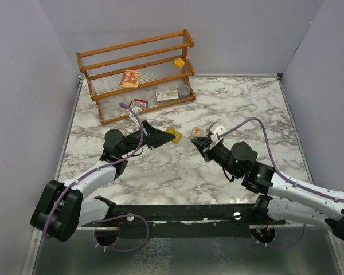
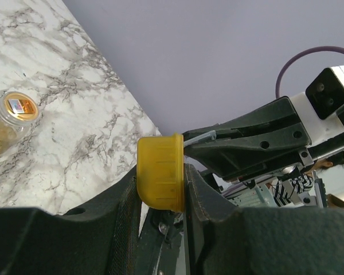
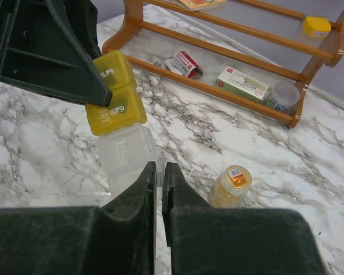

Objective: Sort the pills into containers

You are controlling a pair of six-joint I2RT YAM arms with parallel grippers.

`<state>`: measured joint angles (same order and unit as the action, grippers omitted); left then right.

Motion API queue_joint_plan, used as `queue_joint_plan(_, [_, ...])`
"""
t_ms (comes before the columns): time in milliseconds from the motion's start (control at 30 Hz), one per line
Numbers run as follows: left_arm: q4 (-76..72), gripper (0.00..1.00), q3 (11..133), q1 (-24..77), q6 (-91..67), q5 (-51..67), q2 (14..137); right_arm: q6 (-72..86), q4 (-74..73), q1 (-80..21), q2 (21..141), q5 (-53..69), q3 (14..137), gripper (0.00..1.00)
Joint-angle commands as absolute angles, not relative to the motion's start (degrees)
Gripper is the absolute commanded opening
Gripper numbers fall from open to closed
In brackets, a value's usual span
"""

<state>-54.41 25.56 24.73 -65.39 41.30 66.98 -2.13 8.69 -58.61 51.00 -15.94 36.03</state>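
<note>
My right gripper will tilt downward, move lower and to the left in the top view and release the pill box there, because bare marble is below the pill box [image 2: 160, 172].
My left gripper [image 1: 162, 136] is shut on a yellow pill box [image 2: 160, 172], a strip of numbered yellow cells [image 3: 112, 91] joined to clear cells [image 3: 126, 152]. It is held well above the marble at mid-table. My right gripper [image 3: 159, 172] meets it from the right and is shut on a thin clear lid flap of the clear cells. A round clear jar [image 3: 232, 186] with a golden cap stands upright on the marble just beside my right gripper [image 1: 196, 144]. Its contents look golden. I cannot make out single pills.
A wooden shelf rack [image 1: 137, 74] stands at the back left. It holds a small yellow box [image 1: 179, 62], a round clear plastic tub [image 1: 184, 90] and printed card packets [image 1: 130, 78]. Grey walls close in both sides and the back.
</note>
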Motion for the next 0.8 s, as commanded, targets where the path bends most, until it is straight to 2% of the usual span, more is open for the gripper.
queue_joint_plan(0, [-56.1,0.10,24.8,25.0,-64.4,41.9,66.6,-0.5,10.7,-59.0,51.1,-13.6,36.5,0.01])
queue_joint_plan(67, [-56.1,0.17,24.3,24.9,-63.7,41.5,66.6,0.2,10.4,-59.0,50.8,-12.2,36.6,0.01])
queue_joint_plan(133, [-56.1,0.32,23.6,24.9,-62.6,40.8,66.2,0.8,10.2,-58.9,50.7,-11.1,36.7,0.01])
queue_joint_plan(200, [-56.1,0.55,22.7,24.9,-61.3,39.9,65.4,1.5,8.9,-59.0,50.8,-10.4,37.3,0.01])
queue_joint_plan(267, [-56.1,0.91,22.0,25.0,-59.9,39.2,64.1,2.2,7.2,-59.0,50.8,-10.7,38.0,0.01])
queue_joint_plan(300, [-56.1,0.98,21.5,24.9,-59.4,38.5,63.3,2.5,6.7,-59.0,51.0,-11.1,38.3,0.01])
queue_joint_plan(567, [-52.8,0.99,17.6,24.0,-56.6,31.6,56.3,4.8,4.6,-58.9,52.3,-14.7,38.6,0.01])
queue_joint_plan(767, [-38.4,0.99,16.3,23.8,-48.6,24.5,47.2,7.7,2.5,-58.9,60.3,-17.4,39.6,0.01])
